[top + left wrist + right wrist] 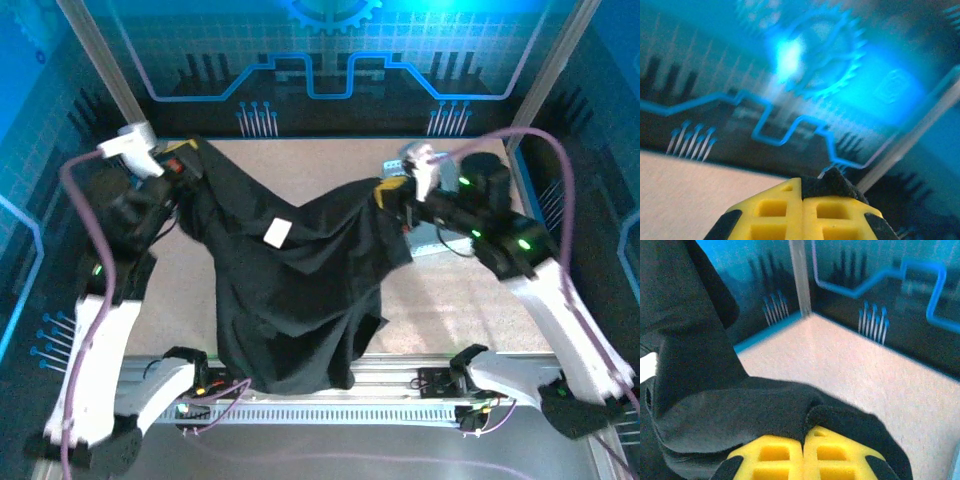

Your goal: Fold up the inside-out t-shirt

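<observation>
The robot will next use its left gripper to carry the hanging shirt's far corner down onto the table in front of the back panel.
The black inside-out t-shirt (pixel 300 290) hangs stretched between both grippers above the table, its white label (pixel 277 233) facing up, its lower part draping over the near edge. My left gripper (pixel 180 160) is shut on the shirt's far left corner; in the left wrist view a small peak of black fabric (pixel 832 181) pokes out between the yellow fingers (pixel 775 212). My right gripper (pixel 390 192) is shut on the shirt's right corner; in the right wrist view black cloth (pixel 755 410) bunches over the closed yellow fingers (pixel 832 452).
A light grey tray (pixel 430 238) lies on the table under the right arm, mostly hidden. The tan tabletop (pixel 450 300) is walled by blue-lit panels (pixel 330 70) at the back and sides. A metal rail (pixel 400 375) runs along the near edge.
</observation>
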You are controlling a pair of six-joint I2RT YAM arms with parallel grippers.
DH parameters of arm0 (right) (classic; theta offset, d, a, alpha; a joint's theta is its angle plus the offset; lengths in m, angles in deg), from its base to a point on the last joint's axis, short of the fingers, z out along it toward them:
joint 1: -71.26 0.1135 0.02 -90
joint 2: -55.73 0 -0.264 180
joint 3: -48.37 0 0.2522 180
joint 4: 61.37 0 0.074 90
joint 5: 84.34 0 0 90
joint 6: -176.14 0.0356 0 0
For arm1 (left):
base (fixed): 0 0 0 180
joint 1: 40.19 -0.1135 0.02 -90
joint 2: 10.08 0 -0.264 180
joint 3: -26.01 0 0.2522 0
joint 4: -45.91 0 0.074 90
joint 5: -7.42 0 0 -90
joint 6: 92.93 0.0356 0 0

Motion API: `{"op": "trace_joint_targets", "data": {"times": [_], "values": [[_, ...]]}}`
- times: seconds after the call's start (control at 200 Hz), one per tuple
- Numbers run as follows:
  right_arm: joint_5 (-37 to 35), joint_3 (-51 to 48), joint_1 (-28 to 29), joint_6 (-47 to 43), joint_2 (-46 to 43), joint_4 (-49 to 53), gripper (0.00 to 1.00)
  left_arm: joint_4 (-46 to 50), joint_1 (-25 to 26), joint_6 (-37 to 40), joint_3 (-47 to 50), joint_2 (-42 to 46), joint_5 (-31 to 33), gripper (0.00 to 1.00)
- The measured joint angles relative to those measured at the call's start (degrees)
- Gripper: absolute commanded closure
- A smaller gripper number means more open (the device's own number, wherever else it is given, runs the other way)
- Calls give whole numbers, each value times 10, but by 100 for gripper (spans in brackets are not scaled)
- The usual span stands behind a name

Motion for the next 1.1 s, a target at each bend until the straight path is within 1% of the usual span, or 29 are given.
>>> {"op": "trace_joint_targets", "data": {"times": [0.125, 0.245, 0.33, 0.42, 0.55, 0.665, 0.73, 0.765, 0.8, 0.825, 0.84, 0.875, 0.91, 0.995, 1.03, 1.095], "values": [[-33, -31, -14, 8, 121, -28, 100, 9, 0, -1, 7, -120, 49, 100], [-54, -44, -45, 21, 234, -48, 100, 7, 0, -7, 13, -234, 66, 100], [-66, -29, -69, 30, 308, -56, 100, 2, 0, -15, 8, -315, 74, 100], [-77, 25, -88, 35, 399, -55, 100, 11, -2, -17, -31, -413, 79, 100], [-99, 139, -98, 41, 507, -38, 100, 28, -8, -17, -144, -551, 81, 100], [-121, 251, -103, 41, 585, -12, 100, 45, -19, -17, -251, -639, 82, 100], [-139, 313, -106, 41, 623, 10, 95, 56, -29, -17, -304, -677, 82, 100], [-148, 347, -107, 41, 644, 23, 93, 63, -35, -17, -330, -696, 82, 93], [-158, 382, -108, 41, 664, 35, 89, 73, -40, -17, -359, -716, 82, 79], [-163, 405, -109, 40, 679, 43, 83, 79, -43, -18, -377, -728, 81, 66], [-168, 422, -110, 40, 687, 50, 76, 84, -45, -18, -389, -736, 81, 59], [-176, 459, -111, 38, 709, 67, 63, 101, -50, -17, -425, -758, 80, 49], [-185, 499, -112, 38, 730, 83, 55, 123, -54, -17, -467, -781, 77, 42], [-204, 570, -115, 32, 762, 125, 41, 181, -61, -10, -558, -823, 75, 27], [-212, 585, -116, 27, 765, 141, 35, 204, -63, -9, -575, -826, 76, 22], [-224, 591, -117, 18, 757, 160, 28, 243, -64, -4, -583, -814, 80, 13]]}}
